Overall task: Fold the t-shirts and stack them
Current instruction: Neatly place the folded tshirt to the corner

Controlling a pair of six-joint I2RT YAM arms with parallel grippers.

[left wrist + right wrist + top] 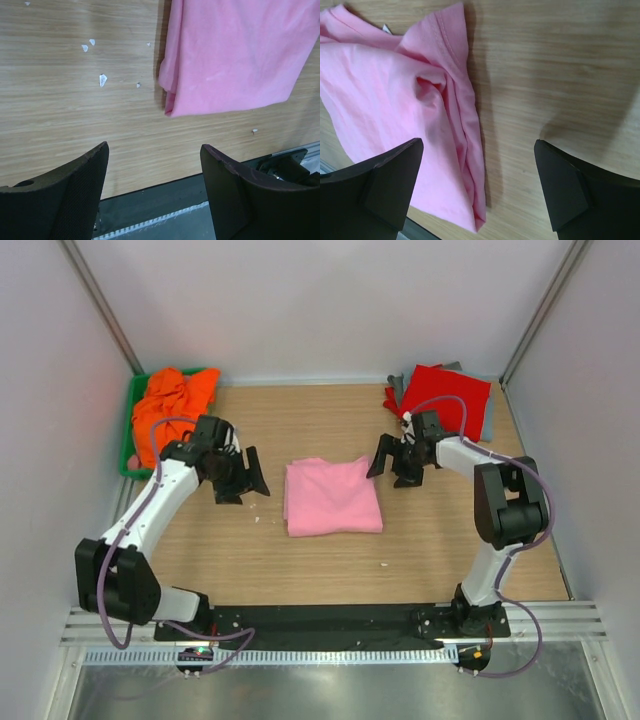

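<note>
A fold of the pink t-shirt stands up at its puckered far corner [366, 468] [436, 84], so I need to lower my right gripper and move it left in the top view onto that corner next.
A folded light pink t-shirt [332, 497] lies in the middle of the wooden table. It also shows in the left wrist view [235, 55] and the right wrist view [395, 105]. My left gripper [243, 478] hovers open and empty just left of it. My right gripper [397, 462] hovers open and empty just right of its far right corner. A crumpled bright orange t-shirt [170, 410] fills a green bin [128, 440] at the back left. A folded red t-shirt [445, 397] lies on a grey one [488, 420] at the back right.
White walls with metal posts close in the table on three sides. A black strip [330, 620] and a metal rail run along the near edge by the arm bases. Small white specks [101, 79] dot the wood near the left gripper.
</note>
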